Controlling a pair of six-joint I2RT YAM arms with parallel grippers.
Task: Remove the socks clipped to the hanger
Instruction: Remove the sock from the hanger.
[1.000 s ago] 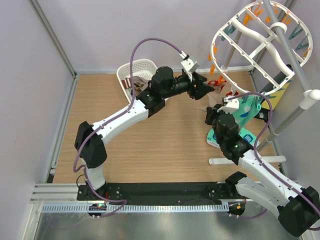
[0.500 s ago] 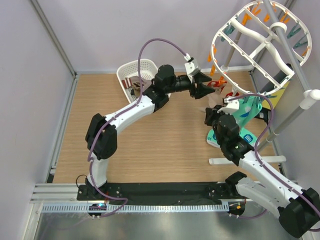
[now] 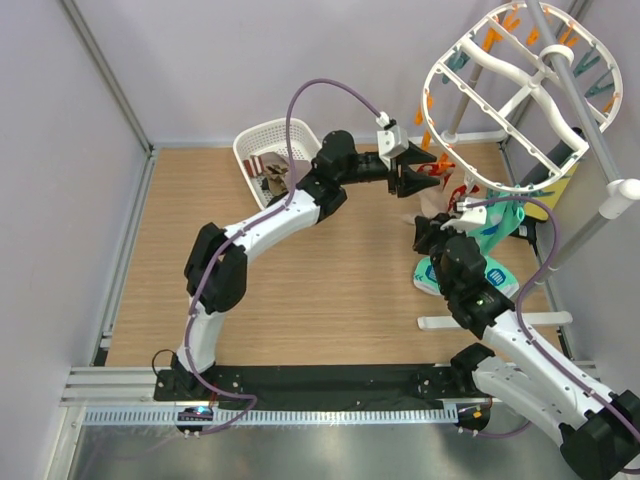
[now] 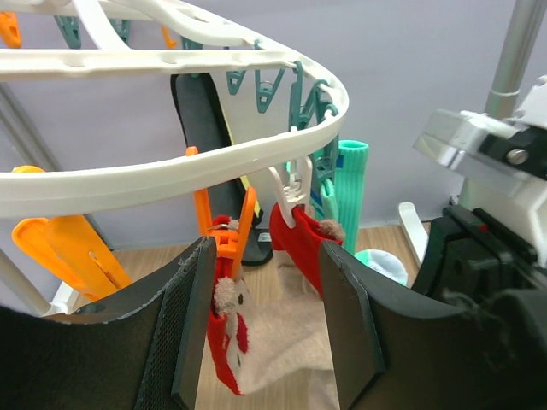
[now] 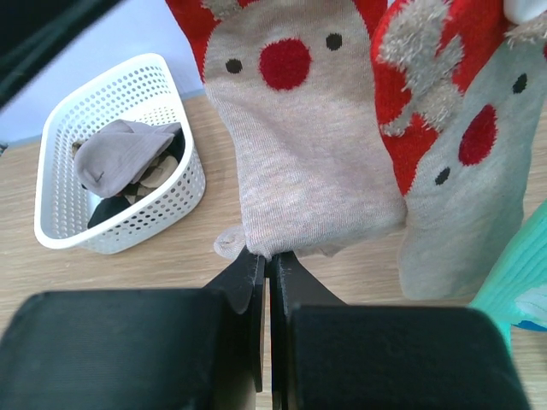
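The reindeer sock should go outward and to the left in the top view with my right gripper, over the white perforated basket (image 3: 270,172) (image 5: 124,162), and I will release it there because socks lie there.
The white hanger (image 3: 500,95) hangs at the upper right, its rim (image 4: 171,175) right above my left gripper. Two red and beige reindeer socks (image 3: 440,188) hang from it, one on an orange peg (image 4: 224,235), one on a white peg (image 4: 292,192). My left gripper (image 4: 265,325) is open, its fingers (image 4: 192,329) on either side of the clipped sock tops. My right gripper (image 5: 269,256) is shut on the lower edge of the left reindeer sock (image 5: 291,145); the second one (image 5: 461,171) hangs beside it. A teal sock (image 4: 350,188) hangs further right, and a black and yellow object stands on the floor behind it.
A white perforated basket (image 3: 262,148) holding several socks stands at the back left; it also shows in the right wrist view (image 5: 64,231). The hanger stand's grey pole (image 3: 585,130) and white feet (image 3: 490,320) are at the right. More orange and teal pegs (image 4: 51,243) dangle from the rim.
My left arm has reached further right and down, bringing its open gripper under the hanger rim around the reindeer socks' tops. The right arm has shifted only slightly.
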